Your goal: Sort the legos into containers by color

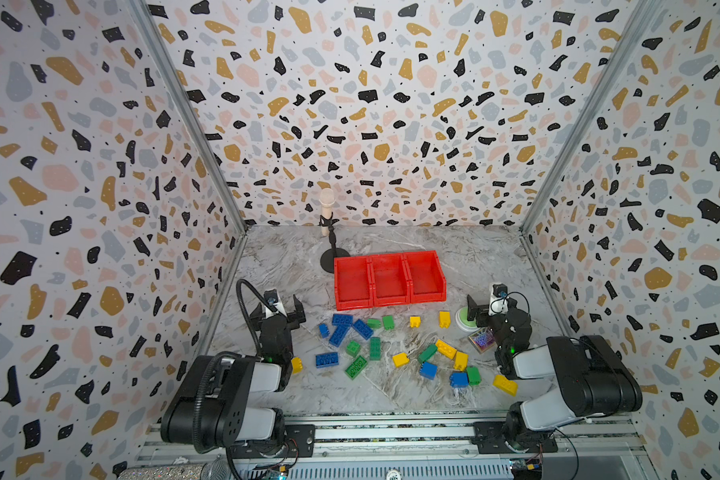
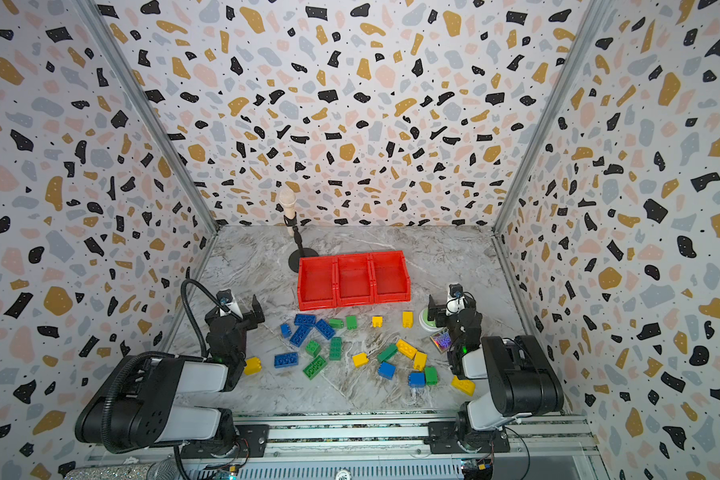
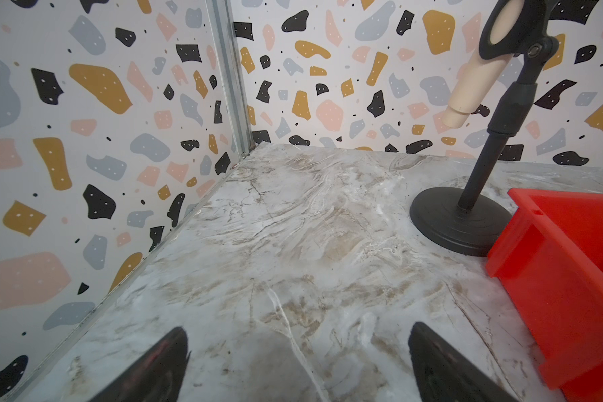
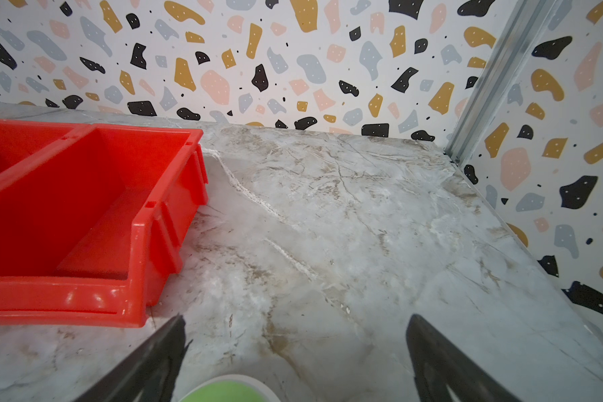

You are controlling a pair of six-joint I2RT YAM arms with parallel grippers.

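Observation:
My right gripper tips down past the green-topped button and lowers onto the nearest yellow lego (image 1: 444, 319) next, since that lies below it on the containers' side.
Blue, green and yellow legos lie scattered on the marble table in both top views: a blue cluster (image 1: 346, 328), green ones (image 1: 356, 368), yellow ones (image 1: 445, 349). One yellow brick (image 1: 297, 365) lies against the left arm, another (image 1: 504, 384) by the right arm. The three joined red containers (image 1: 389, 279) (image 2: 353, 280) stand behind the bricks with nothing inside. My left gripper (image 1: 278, 311) (image 3: 298, 332) is open over bare table, left of the containers (image 3: 571, 278). My right gripper (image 1: 491, 307) (image 4: 296, 319) is open, right of the containers (image 4: 84, 215).
A black round-based stand (image 1: 334, 257) (image 3: 460, 222) with a beige microphone sits behind the left bin. A green-topped white button (image 1: 466, 318) (image 4: 228, 391) lies just under the right gripper. An iridescent card (image 1: 481, 338) lies beside that arm. Patterned walls close three sides.

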